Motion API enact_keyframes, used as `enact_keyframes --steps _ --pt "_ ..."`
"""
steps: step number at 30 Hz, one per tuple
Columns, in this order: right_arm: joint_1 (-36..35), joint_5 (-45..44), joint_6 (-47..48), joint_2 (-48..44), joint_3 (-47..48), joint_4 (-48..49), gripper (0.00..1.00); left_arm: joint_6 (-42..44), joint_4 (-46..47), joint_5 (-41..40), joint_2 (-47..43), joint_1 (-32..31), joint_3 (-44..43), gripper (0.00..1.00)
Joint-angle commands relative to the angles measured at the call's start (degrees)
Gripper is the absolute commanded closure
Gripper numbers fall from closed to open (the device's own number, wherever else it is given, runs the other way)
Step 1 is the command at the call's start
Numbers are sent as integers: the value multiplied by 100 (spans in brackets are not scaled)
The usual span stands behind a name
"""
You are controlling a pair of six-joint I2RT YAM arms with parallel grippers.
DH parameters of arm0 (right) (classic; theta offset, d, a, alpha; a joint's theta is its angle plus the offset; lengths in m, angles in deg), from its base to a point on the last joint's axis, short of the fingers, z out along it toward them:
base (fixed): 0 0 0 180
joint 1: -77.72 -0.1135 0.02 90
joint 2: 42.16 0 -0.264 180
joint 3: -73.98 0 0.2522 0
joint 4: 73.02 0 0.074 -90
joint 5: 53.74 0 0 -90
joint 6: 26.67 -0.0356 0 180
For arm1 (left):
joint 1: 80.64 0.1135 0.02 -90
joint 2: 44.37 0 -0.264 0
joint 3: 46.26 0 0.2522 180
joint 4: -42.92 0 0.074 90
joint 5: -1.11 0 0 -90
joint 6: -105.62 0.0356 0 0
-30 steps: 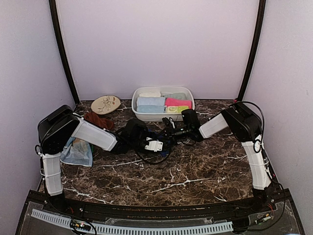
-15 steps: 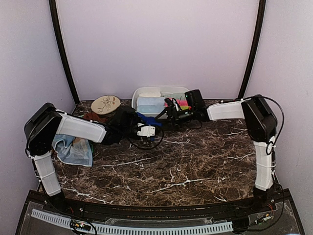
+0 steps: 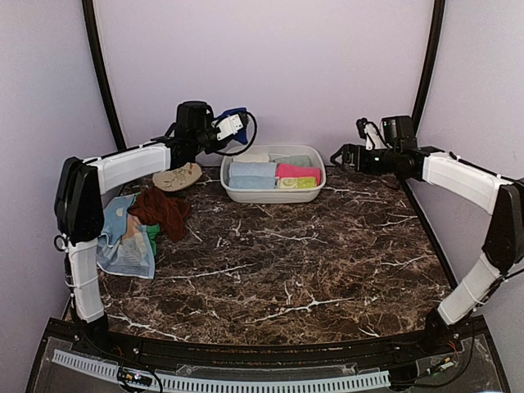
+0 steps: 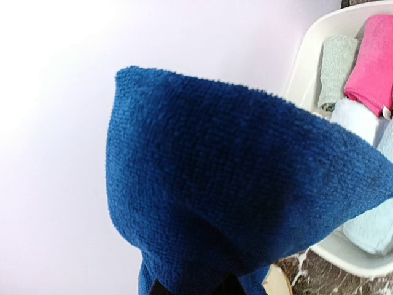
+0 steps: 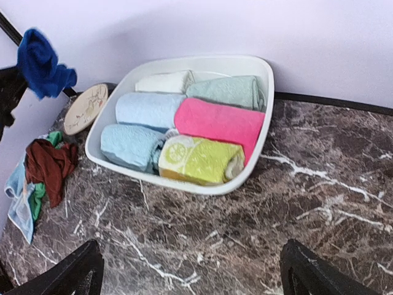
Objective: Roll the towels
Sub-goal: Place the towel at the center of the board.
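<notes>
The robot's left gripper needs to carry the royal blue towel [image 3: 237,113] over the white tub's rim and down onto the light blue rolls, since other rolled towels lie there.
My left gripper [image 3: 237,120] is raised near the back wall, left of the tub, and shut on a royal blue towel [image 3: 237,113]. That blue towel [image 4: 233,184] fills the left wrist view and hides most of the left gripper [image 4: 191,287]. It also shows in the right wrist view as a bunched blue towel [image 5: 40,61] at top left. My right gripper [image 3: 337,155] hangs open and empty at the back right, its fingers [image 5: 73,270] spread wide over bare table. A rust-brown towel [image 3: 164,211], a green one [image 3: 152,237] and a light blue one [image 3: 127,250] lie crumpled at the left.
The white oval tub [image 3: 270,195] at the back centre holds several rolled towels, among them pink [image 5: 221,120], light blue [image 5: 147,107] and lemon-print yellow-green [image 5: 199,160]. A cream leaf-pattern plate [image 3: 178,176] lies left of it. Purple walls close off the back and both sides.
My left arm has lifted the blue towel off the table, up and back toward the wall. My right gripper has opened, let the towel go and swung away to the back right.
</notes>
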State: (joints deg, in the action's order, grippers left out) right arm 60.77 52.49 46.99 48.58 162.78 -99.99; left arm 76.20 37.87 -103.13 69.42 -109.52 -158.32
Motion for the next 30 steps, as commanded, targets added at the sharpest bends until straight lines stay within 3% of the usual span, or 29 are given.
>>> enact_keyframes --steps 1,8,16,21,22,27,30 --pt "-44 -801 304 -648 -976 366 0 -409 -571 218 1193 -62 -1331 100" --pt "-54 -756 313 -1155 -1791 557 0 -182 -1654 423 2868 -103 -3300 100" --pt "-47 -634 280 -1221 -1803 511 0 -83 -2984 727 3133 -177 -3278 100" --pt "-54 -540 179 -1190 -1774 534 0 -116 -3416 808 3033 -232 -3266 95" --pt "-54 -507 161 -1184 -1766 534 0 -97 -3472 790 3025 -237 -3277 91" --pt "-59 -424 98 -1207 -1770 555 0 -123 -3512 741 2819 -242 -3310 41" --pt "-58 -386 87 -1201 -1709 546 0 -217 -3602 965 2540 -207 -3430 22"
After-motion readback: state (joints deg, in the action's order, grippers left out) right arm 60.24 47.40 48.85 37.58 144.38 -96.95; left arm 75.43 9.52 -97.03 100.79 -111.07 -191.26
